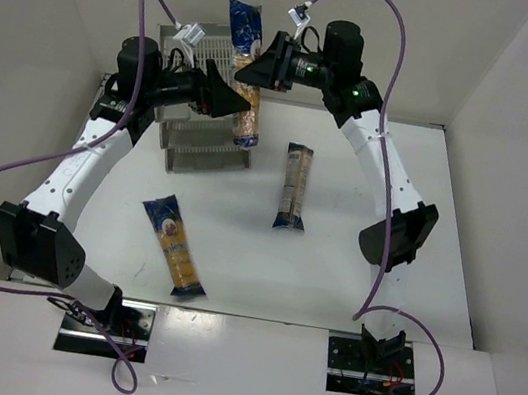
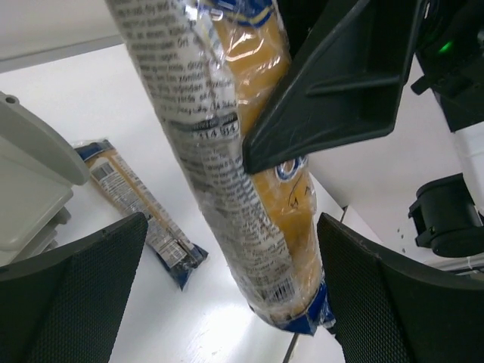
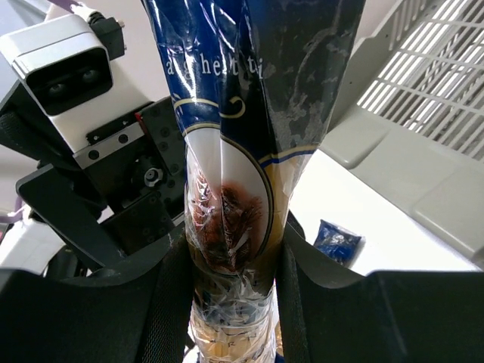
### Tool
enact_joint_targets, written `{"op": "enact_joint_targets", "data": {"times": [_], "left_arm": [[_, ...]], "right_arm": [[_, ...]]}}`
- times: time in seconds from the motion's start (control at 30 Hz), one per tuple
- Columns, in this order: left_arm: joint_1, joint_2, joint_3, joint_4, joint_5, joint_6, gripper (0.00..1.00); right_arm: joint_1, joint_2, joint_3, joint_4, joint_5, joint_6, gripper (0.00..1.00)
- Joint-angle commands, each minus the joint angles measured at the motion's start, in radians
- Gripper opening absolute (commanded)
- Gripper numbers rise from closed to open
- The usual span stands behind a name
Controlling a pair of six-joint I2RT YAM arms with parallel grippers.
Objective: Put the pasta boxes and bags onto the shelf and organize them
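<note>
The bag's printed back [image 1: 247, 96] [image 2: 215, 142] hangs ahead of my left gripper's open fingers, so I will ease that gripper slightly back toward my base as the right gripper brings the bag in, and close on the bag there.
My right gripper [image 1: 258, 63] is shut on a pasta bag [image 1: 247, 73] and holds it in the air over the grey shelf [image 1: 202, 142]. In the right wrist view the jaws [image 3: 231, 302] clamp the bag [image 3: 234, 189] just below its round label. My left gripper [image 1: 227, 100] is open, its fingers pointing at the bag's lower part. In the left wrist view the bag [image 2: 249, 197] hangs just ahead of the wide-apart fingers [image 2: 68, 287]. A second bag [image 1: 175, 247] lies on the table front left. A paler bag [image 1: 293, 186] lies mid table.
The shelf's slatted trays show at the right in the right wrist view [image 3: 423, 113] and its corner at the left in the left wrist view [image 2: 30, 181]. White walls enclose the table. The paler bag lies below in the left wrist view [image 2: 136, 204].
</note>
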Motion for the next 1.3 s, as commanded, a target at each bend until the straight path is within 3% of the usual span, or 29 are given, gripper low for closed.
{"op": "enact_joint_targets", "data": {"times": [0.0,0.23,0.37,0.47,0.53,0.67,0.7,0.77,0.8,0.83,0.87,0.97,1.27], "left_arm": [[-0.003,-0.010,-0.012,0.113,0.038,-0.034,1.00],[-0.003,-0.008,0.007,0.177,0.102,-0.132,1.00],[-0.003,-0.030,-0.067,0.167,0.127,-0.142,0.79],[-0.003,-0.042,-0.107,0.167,0.137,-0.157,0.50],[-0.003,-0.051,-0.118,0.167,0.137,-0.157,0.35],[-0.003,-0.051,-0.105,0.167,0.128,-0.166,0.25],[-0.003,-0.051,-0.105,0.178,0.128,-0.166,0.20],[0.016,-0.042,-0.082,0.205,0.119,-0.211,0.15],[0.027,-0.032,-0.073,0.206,0.104,-0.227,0.15],[0.042,-0.016,-0.064,0.218,0.095,-0.246,0.15],[0.081,-0.004,-0.035,0.218,0.095,-0.275,0.15],[0.147,0.076,0.058,0.160,0.056,-0.243,0.14],[0.174,0.352,0.407,0.058,-0.091,-0.169,0.15]], "right_arm": [[0.034,-0.094,0.052,0.145,-0.035,0.048,0.00],[0.068,-0.084,0.049,0.154,-0.035,0.077,0.00],[0.077,-0.065,0.097,0.174,-0.035,0.096,0.00],[0.077,-0.065,0.097,0.174,-0.023,0.096,0.00],[0.077,-0.065,0.097,0.165,-0.012,0.096,0.00],[0.077,-0.065,0.106,0.119,0.056,0.074,0.02],[0.077,-0.065,0.106,0.093,0.088,0.074,0.09],[0.077,-0.065,0.126,0.081,0.112,0.047,0.50],[0.077,-0.065,0.135,0.063,0.123,0.037,0.85],[0.077,-0.065,0.144,0.035,0.157,0.022,0.95],[0.077,-0.065,0.153,0.021,0.174,0.007,1.00],[0.053,-0.079,0.166,-0.020,0.243,-0.038,1.00],[0.011,-0.195,-0.010,-0.053,0.297,-0.107,1.00]]}}
